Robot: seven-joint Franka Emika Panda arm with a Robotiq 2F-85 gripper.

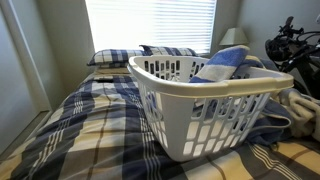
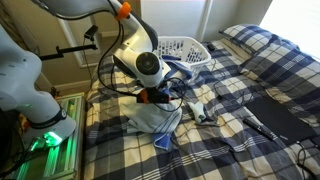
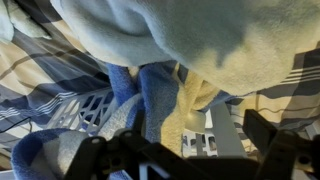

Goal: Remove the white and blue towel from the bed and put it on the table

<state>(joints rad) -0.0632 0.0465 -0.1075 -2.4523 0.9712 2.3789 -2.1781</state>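
The blue part of the towel is off the middle of my fingers, so my gripper needs to move down and to the left in the wrist view next, while lowering onto that blue part (image 3: 157, 94) beside the towel's pale fold.
The white and blue towel (image 2: 152, 120) lies crumpled on the bed (image 2: 230, 140), whose cover is a navy, white and pale-yellow plaid. My gripper (image 2: 155, 97) hangs at a slant over the towel, at or just above its top folds. The wrist view shows the towel (image 3: 180, 40), pale folds above and a blue strip in the middle, with plaid cover and part of the basket around it. There my gripper (image 3: 185, 145) stands open, its dark fingers (image 3: 265, 135) spread to either side of the cloth with nothing pinched. The table is out of view.
A white laundry basket (image 2: 185, 48) stands on the bed behind the arm; up close this basket (image 1: 200, 110) holds blue-and-white cloth (image 1: 225, 62). A small grey object (image 2: 200, 112), a thin dark stick (image 2: 258, 122) and a flat dark panel (image 2: 285, 115) lie on the cover. Plaid pillows (image 1: 120, 57) rest by the window.
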